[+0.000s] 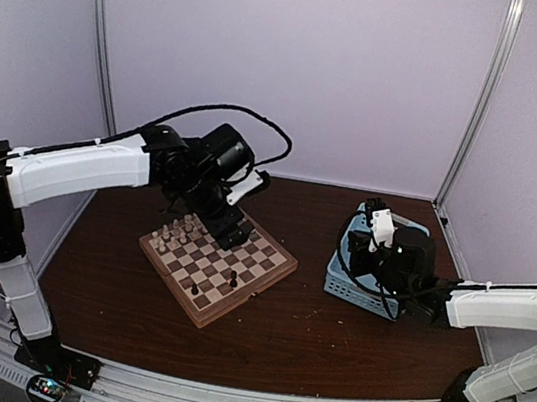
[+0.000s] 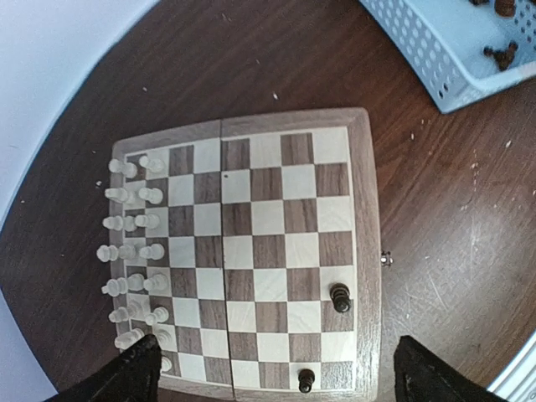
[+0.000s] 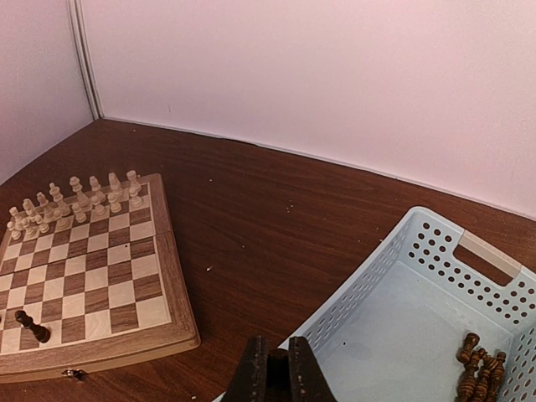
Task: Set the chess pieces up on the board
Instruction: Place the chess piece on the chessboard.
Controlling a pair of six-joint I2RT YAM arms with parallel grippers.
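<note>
I must next move my right gripper left in the top view, then down onto empty squares by the board's clasp to release the dark piece; that edge of the board is mostly bare.
The board [image 1: 288, 263] lies left of the table's centre. Cream chess pieces [image 2: 134, 222] fill two rows along one side of it. Two dark pieces [image 2: 340, 297] [image 2: 306, 380] stand near the opposite edge. My left gripper [image 2: 280, 377] hovers over the board [image 2: 366, 209] with its jaws wide open and nothing between them. My right gripper [image 3: 278, 368] is over the left rim of the light blue basket [image 3: 402, 251]. It is shut on a small dark piece, only the top of which shows between the fingers. More dark pieces [image 3: 479, 368] lie in the basket.
The basket [image 1: 342, 285] sits right of the board on the brown table. White walls close the back and both sides. The left arm [image 1: 81, 168] reaches in over the board's far corner. A small metal clasp [image 2: 385, 259] sticks out of the board's edge.
</note>
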